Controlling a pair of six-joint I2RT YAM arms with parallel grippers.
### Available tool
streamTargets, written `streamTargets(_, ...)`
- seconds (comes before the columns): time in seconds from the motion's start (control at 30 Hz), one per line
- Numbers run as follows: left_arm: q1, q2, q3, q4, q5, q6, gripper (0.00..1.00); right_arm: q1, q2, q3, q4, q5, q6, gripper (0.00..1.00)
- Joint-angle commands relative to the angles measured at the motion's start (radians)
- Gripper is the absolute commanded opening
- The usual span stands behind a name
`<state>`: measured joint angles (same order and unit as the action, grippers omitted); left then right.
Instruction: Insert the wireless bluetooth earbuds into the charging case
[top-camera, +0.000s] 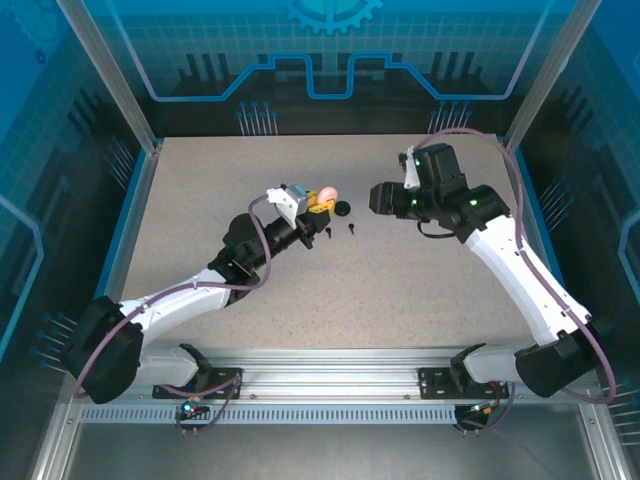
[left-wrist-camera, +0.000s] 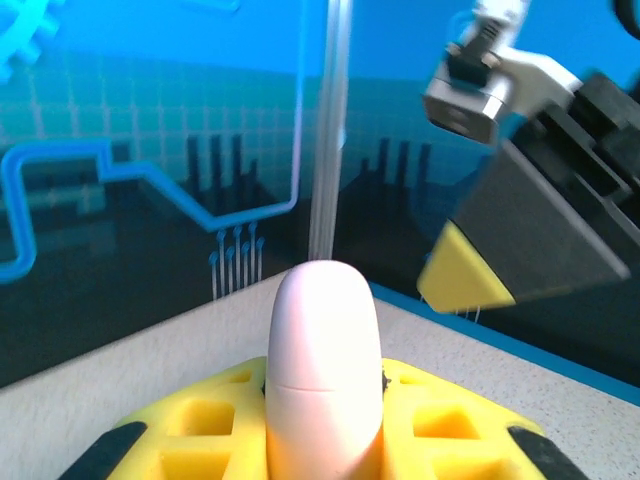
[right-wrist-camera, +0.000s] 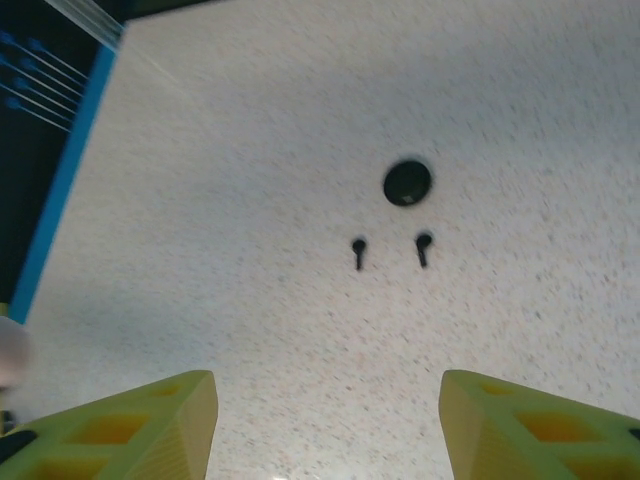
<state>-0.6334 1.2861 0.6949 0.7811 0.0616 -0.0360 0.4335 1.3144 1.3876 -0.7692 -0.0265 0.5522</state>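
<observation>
I hold the charging case (top-camera: 327, 194) aloft, so next my left gripper will bring it down and away from the black earbuds, fingers tilting downward, to bare tabletop, then release it.
My left gripper (left-wrist-camera: 323, 445) is shut on a pale pink charging case (left-wrist-camera: 323, 360), holding it upright above the table with its lid seam closed. In the top view the same case (top-camera: 327, 194) sits between the yellow fingers of the left gripper (top-camera: 320, 202). Two black earbuds (right-wrist-camera: 358, 250) (right-wrist-camera: 423, 246) lie on the table beside a round black case (right-wrist-camera: 407, 182). My right gripper (right-wrist-camera: 328, 420) hovers above them, open, with nothing between its fingers. From above, the right gripper (top-camera: 376, 197) is just right of the black case (top-camera: 343, 208) and an earbud (top-camera: 352, 226).
The speckled table (top-camera: 400, 290) is walled by blue panels with a blue rim (right-wrist-camera: 60, 180) along its edge. One yellow fingertip of the right gripper (left-wrist-camera: 465, 278) hangs close in front of the left wrist camera.
</observation>
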Motion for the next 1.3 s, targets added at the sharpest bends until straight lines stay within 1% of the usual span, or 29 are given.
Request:
streamTargets(0.0, 0.015, 0.029, 0.045, -0.162, -0.141, -0.15, 0.0, -0.024, -0.04, -0.115, 0.085, -0.014, 0.048, 0.61)
streamTargets(0.1, 0.042, 0.065, 0.05, -0.236, -0.16, -0.225, 0.0, -0.024, -0.056, -0.232, 0.144, -0.021, 0.076, 0.61)
streamTargets(0.17, 0.079, 0.091, 0.055, -0.292, -0.164, -0.293, 0.0, -0.024, -0.063, -0.301, 0.181, -0.031, 0.096, 0.61)
streamTargets(0.27, 0.168, 0.147, 0.088, -0.39, -0.112, -0.408, 0.0, -0.025, -0.074, -0.373, 0.214, -0.038, 0.116, 0.61)
streamTargets(0.37, 0.241, 0.218, 0.15, -0.516, -0.067, -0.489, 0.0, -0.024, -0.093, -0.422, 0.232, -0.038, 0.126, 0.62)
streamTargets(0.6, 0.325, 0.385, 0.304, -0.718, 0.006, -0.469, 0.0, -0.025, -0.11, -0.447, 0.237, -0.026, 0.129, 0.62)
streamTargets(0.8, 0.36, 0.519, 0.409, -0.854, 0.069, -0.433, 0.0, -0.024, -0.107, -0.434, 0.233, -0.003, 0.124, 0.62)
streamTargets(1.0, 0.382, 0.62, 0.501, -0.978, 0.182, -0.393, 0.0, -0.026, -0.089, -0.393, 0.222, 0.007, 0.123, 0.62)
streamTargets(1.13, 0.382, 0.651, 0.533, -1.034, 0.189, -0.378, 0.0, -0.026, -0.073, -0.338, 0.188, 0.028, 0.139, 0.63)
streamTargets(1.27, 0.382, 0.685, 0.576, -1.108, 0.154, -0.374, 0.0, -0.029, -0.042, -0.264, 0.145, 0.046, 0.155, 0.64)
